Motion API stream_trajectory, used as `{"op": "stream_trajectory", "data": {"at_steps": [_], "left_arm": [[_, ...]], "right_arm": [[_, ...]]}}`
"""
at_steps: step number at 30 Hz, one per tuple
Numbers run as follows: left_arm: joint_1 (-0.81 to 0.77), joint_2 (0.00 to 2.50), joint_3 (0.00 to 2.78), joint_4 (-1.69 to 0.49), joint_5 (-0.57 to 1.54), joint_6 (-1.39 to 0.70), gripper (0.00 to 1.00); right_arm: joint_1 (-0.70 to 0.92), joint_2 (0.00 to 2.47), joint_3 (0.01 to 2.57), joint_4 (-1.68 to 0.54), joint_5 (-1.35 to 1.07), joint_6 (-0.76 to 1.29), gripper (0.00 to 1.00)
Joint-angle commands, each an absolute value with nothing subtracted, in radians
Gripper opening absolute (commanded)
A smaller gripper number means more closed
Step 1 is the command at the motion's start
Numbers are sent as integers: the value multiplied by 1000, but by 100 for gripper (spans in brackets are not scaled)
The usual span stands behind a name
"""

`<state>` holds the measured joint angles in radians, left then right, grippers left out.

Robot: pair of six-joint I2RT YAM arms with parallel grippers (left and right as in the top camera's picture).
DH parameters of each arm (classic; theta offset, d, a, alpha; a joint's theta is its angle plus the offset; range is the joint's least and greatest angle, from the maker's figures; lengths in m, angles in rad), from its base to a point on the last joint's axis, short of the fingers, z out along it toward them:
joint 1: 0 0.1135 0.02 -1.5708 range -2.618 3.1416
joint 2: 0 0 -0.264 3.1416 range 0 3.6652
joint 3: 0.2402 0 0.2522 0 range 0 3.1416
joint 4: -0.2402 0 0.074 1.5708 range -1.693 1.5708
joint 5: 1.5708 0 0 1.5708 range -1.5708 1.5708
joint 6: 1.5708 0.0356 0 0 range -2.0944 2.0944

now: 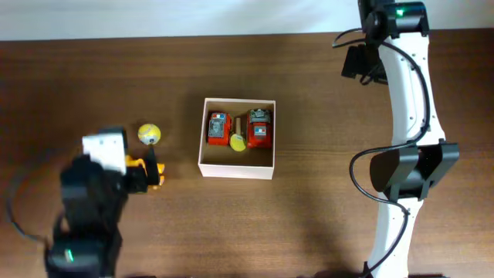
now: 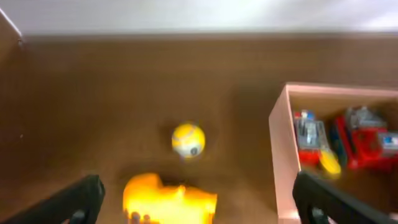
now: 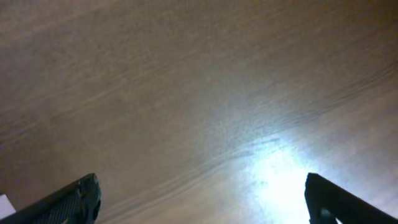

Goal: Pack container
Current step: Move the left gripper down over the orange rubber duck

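Observation:
My left gripper needs to go down next onto the middle of the orange toy [image 2: 168, 199] and narrow its wide-spread fingers, because the toy is between them in the wrist view.
The container [image 1: 235, 170], a square white-walled box with a tan inside, sits mid-table and holds two red toys [image 1: 219, 128] [image 1: 259, 127] and a small yellow piece [image 1: 238, 142]. Left of it lie a yellow ball [image 1: 150, 133] and an orange toy [image 1: 145, 173]. My left gripper [image 1: 153, 171] hovers open over the orange toy. In the left wrist view the orange toy [image 2: 168, 199] lies between the wide-spread fingers of the gripper [image 2: 199, 199], with the ball [image 2: 188, 140] beyond and the container wall [image 2: 280, 155] at right. My right gripper [image 1: 361, 63] [image 3: 202, 193] is open over bare wood at the back right.
The brown wooden table [image 1: 347, 216] meets a white surface along its far edge [image 1: 231, 35]. The right arm's white links [image 1: 409, 116] run down the right side of the table. The left arm's dark body [image 1: 89, 208] fills the front left corner.

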<state>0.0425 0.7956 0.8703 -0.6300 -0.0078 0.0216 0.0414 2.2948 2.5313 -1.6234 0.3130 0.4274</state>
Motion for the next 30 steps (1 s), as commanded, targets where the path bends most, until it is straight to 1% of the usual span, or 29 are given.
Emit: {"op": "stream_trajectory", "data": {"at_steps": [1,5,9,18,21,28,29,30], "left_arm": [[49,1017,1081,-790,-13,22,99],[49,1199,1230,-974,57,22,99],[49,1298,1245,-1032,187,12,99],[49,1427,1245,-1048,303,12,99],[49,1441,1245,-1052,264,15,99],[49,1485,1245,-1110,22,-2,100],[49,1494,1245,-1115,-5,-13,99],[49,1506,1245,-1116,-19,-12,96]], "right_arm": [[39,2297,2529,-1623,314,427,99],[39,2297,2529,-1623,314,426,99],[39,2297,2529,-1623,315,427,99],[39,2297,2529,-1623,315,426,99],[39,2297,2529,-1623,315,427,99],[39,2297,2529,-1623,315,427,99],[39,2297,2529,-1623,314,427,99],[39,2297,2529,-1623,315,426,99]]}}
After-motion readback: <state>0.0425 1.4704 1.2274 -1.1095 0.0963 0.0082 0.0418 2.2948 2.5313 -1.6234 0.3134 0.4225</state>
